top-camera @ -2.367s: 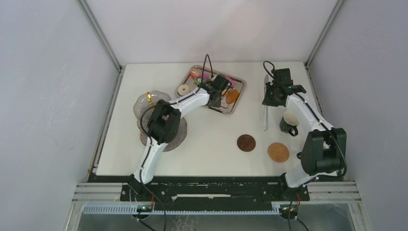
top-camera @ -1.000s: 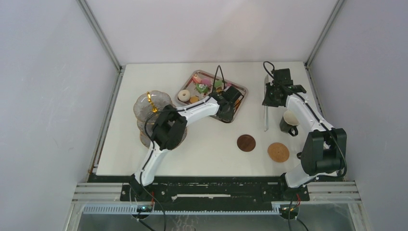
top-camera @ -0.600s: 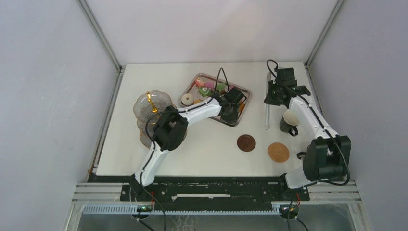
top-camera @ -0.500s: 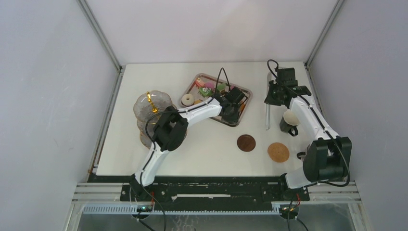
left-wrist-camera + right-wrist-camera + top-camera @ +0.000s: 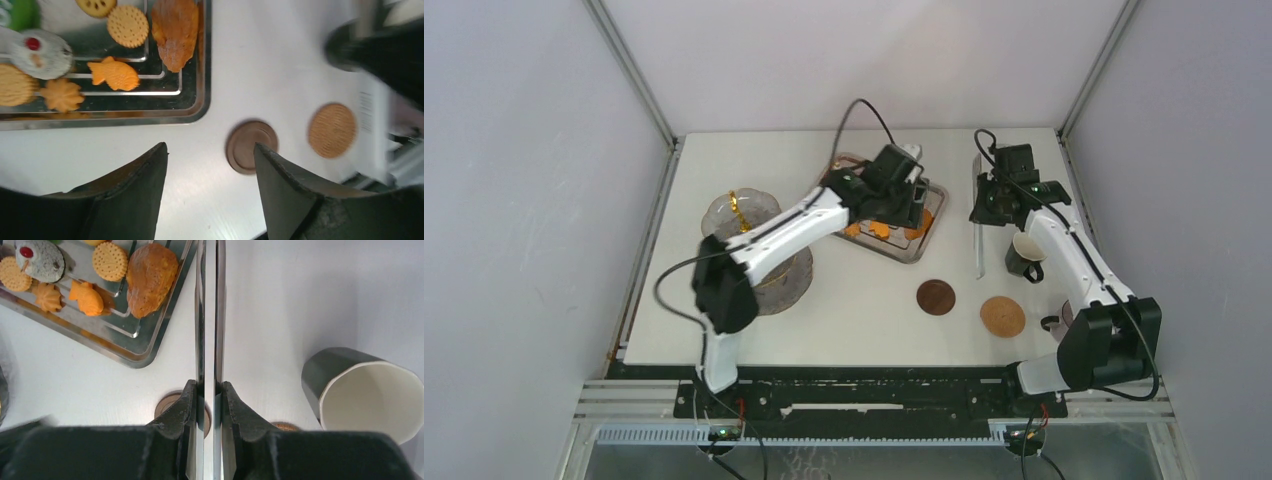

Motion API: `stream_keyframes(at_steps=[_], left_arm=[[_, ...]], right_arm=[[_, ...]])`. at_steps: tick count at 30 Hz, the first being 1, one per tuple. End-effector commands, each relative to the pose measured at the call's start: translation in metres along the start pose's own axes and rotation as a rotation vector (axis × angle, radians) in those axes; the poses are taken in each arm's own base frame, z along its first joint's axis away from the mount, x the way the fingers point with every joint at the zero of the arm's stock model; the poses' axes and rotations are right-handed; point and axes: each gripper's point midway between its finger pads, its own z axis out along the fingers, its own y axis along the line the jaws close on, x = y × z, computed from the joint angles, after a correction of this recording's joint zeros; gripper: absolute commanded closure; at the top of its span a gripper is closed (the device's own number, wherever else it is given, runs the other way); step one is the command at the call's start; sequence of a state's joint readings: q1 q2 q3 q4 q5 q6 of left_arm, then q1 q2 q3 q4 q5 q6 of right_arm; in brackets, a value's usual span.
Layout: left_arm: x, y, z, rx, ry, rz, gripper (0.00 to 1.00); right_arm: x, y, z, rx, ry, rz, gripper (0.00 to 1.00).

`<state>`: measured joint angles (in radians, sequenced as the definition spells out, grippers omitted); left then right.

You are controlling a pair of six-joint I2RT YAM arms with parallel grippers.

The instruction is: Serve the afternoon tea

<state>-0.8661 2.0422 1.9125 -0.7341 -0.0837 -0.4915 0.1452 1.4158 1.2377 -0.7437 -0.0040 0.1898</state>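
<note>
The tongs are hanging over bare table, so I will next move my right gripper to the left in the top view, over the steel tray's near corner, to let the tongs spread open there while still holding them.
My left gripper hovers over the steel tray and is open, with nothing between its fingers. Below it the left wrist view shows round cookies, a fish-shaped biscuit, a white cake with a red cherry and a brown pastry on the tray. My right gripper is shut on the long metal tongs, which point toward the table's front. A dark coaster, a lighter coaster and a cup sit on the right side. The glass stand stands on the left.
The left arm's white links reach over the glass stand's lower tier. The cup stands just right of the tongs. The enclosure's grey walls and metal posts border the white table.
The left gripper has opened and lifted back from the tray's near right corner to above the tray. The tray sits slightly further right than earlier. The right gripper stays shut on the tongs.
</note>
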Motion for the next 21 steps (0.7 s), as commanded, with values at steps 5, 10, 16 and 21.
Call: stream_keyframes(at_steps=[5, 10, 16, 21], left_arm=[[-0.032, -0.018, -0.168, 0.189, -0.180, 0.160, 0.27], [-0.041, 0.008, -0.246, 0.138, -0.324, 0.193, 0.23], [-0.050, 0.097, -0.324, -0.112, -0.536, 0.028, 0.20], [-0.033, 0.172, -0.361, -0.270, -0.667, -0.197, 0.19]], right_arm=[[0.021, 0.031, -0.017, -0.070, 0.009, -0.041, 0.99], [0.052, 0.073, -0.016, -0.163, 0.095, -0.178, 0.93], [0.087, 0.104, -0.012, -0.238, 0.210, -0.307, 0.82], [0.104, 0.116, -0.005, -0.236, 0.295, -0.385, 0.79]])
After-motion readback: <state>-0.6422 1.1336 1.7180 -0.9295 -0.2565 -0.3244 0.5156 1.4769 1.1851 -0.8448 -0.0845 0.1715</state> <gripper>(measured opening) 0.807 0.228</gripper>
